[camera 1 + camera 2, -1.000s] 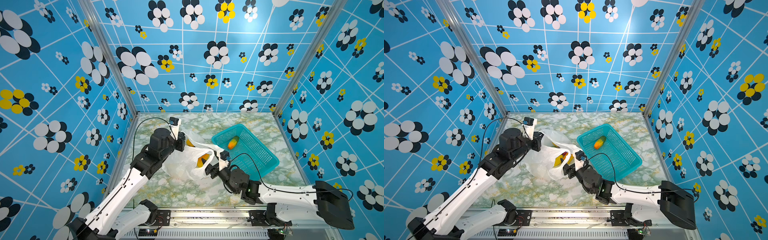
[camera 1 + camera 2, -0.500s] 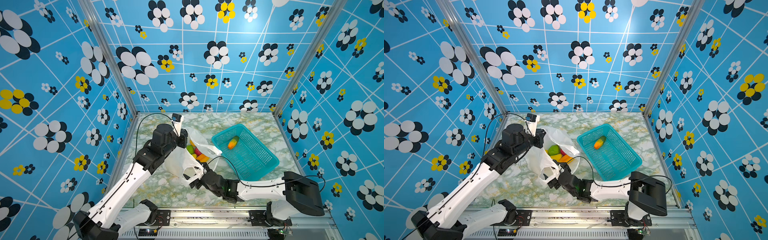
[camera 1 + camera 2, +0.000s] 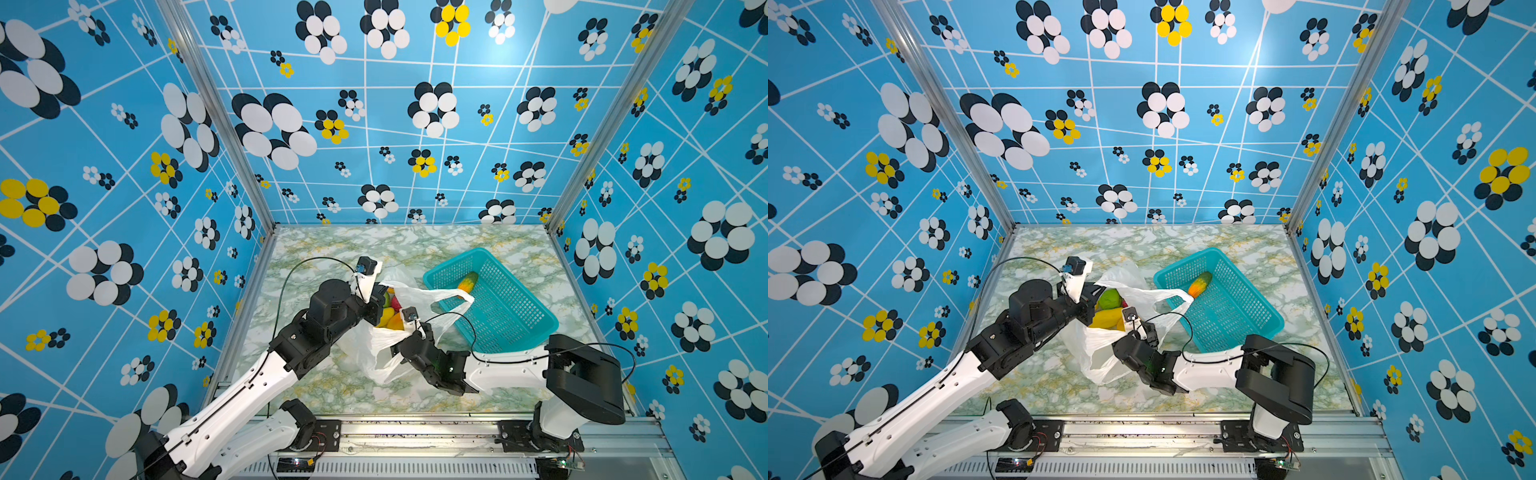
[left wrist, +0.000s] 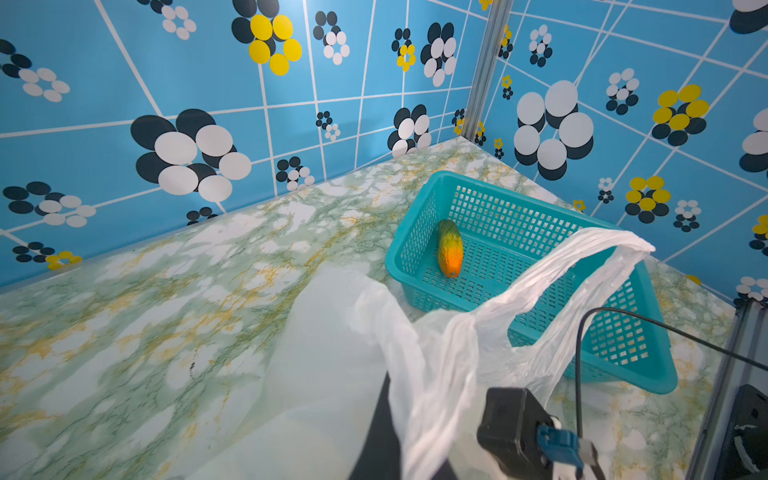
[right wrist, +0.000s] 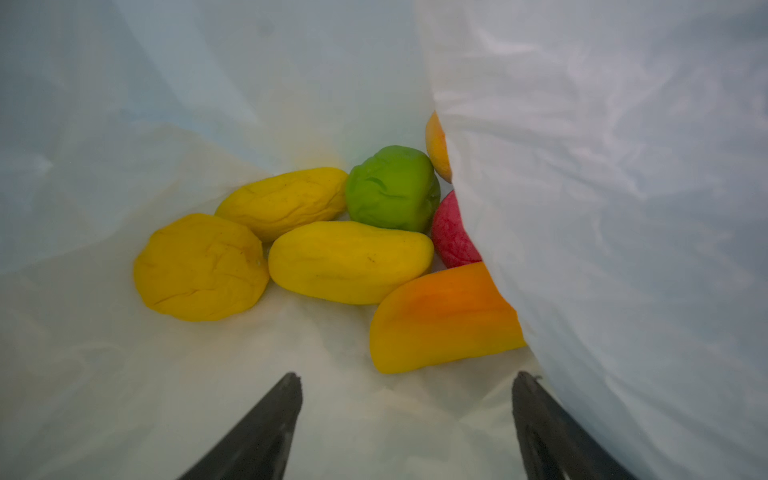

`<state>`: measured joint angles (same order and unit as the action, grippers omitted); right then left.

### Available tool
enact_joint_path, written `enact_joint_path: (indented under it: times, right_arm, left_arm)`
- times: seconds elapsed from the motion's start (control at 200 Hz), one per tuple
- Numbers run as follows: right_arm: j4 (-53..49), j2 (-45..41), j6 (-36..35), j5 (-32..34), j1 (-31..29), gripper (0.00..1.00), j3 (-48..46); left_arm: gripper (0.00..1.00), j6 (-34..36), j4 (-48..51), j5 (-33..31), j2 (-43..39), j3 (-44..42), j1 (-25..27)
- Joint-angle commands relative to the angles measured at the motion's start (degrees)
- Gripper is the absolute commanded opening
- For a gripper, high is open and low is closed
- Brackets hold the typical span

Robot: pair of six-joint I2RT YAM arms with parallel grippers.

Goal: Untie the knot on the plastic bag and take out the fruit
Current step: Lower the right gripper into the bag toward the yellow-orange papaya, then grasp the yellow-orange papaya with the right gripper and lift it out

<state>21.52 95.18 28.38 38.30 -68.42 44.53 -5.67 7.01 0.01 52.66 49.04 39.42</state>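
I need to reach down and outward with my right gripper next and close its fingers around the orange-yellow piece (image 3: 396,321) (image 5: 440,320), because that fruit is below and outward, nearest its fingers.
The plastic bag (image 3: 374,353) stands open mid-table in both top views. My left gripper (image 3: 379,305) is shut on its rim, and one dark finger (image 4: 380,432) shows under the pinched plastic. No knot shows; a loop handle (image 4: 582,257) hangs loose over the basket rim. My right gripper (image 5: 408,376) is open inside the bag mouth, just short of the fruit. There lie an orange-yellow piece (image 5: 440,320), a yellow oblong (image 5: 349,262), a round yellow (image 5: 199,268), a green one (image 5: 392,187) and a red one (image 5: 451,237), partly hidden by the bag wall (image 5: 602,208).
A teal mesh basket (image 3: 519,328) sits to the right of the bag and holds one orange-green fruit (image 3: 467,282), also seen in the left wrist view (image 4: 450,253). Patterned blue walls close in the marbled table on three sides. The right arm's cable (image 3: 465,324) loops over the basket.
My right gripper has come down and now reaches into the bag mouth. The left gripper has kept its hold on the rim, shifting slightly.
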Motion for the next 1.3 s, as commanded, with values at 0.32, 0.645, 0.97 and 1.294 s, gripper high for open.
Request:
enact_joint_path:
  times: [0.32, 0.645, 0.97, 1.294]
  right_arm:
    - [-8.44, 8.48, 23.05, 1.89, 5.27, 0.94, 7.67]
    - [-11.25, 16.31, 26.22, 1.65, 8.48, 0.88, 12.11]
    - [-12.27, 19.66, 23.74, 1.17, 10.04, 0.91, 15.75]
    - [-10.39, 22.32, 23.53, -2.69, 12.02, 0.64, 17.33]
  left_arm:
    - [0.0, 2.24, -5.99, 0.03, -3.23, -3.04, 1.27]
    - [0.0, 2.62, -6.04, -0.14, -3.67, -3.59, 1.54]
    - [0.0, 2.86, -6.12, -0.25, -3.97, -3.77, 1.61]
    - [0.0, 3.08, -6.12, -0.21, -3.92, -3.77, 1.6]
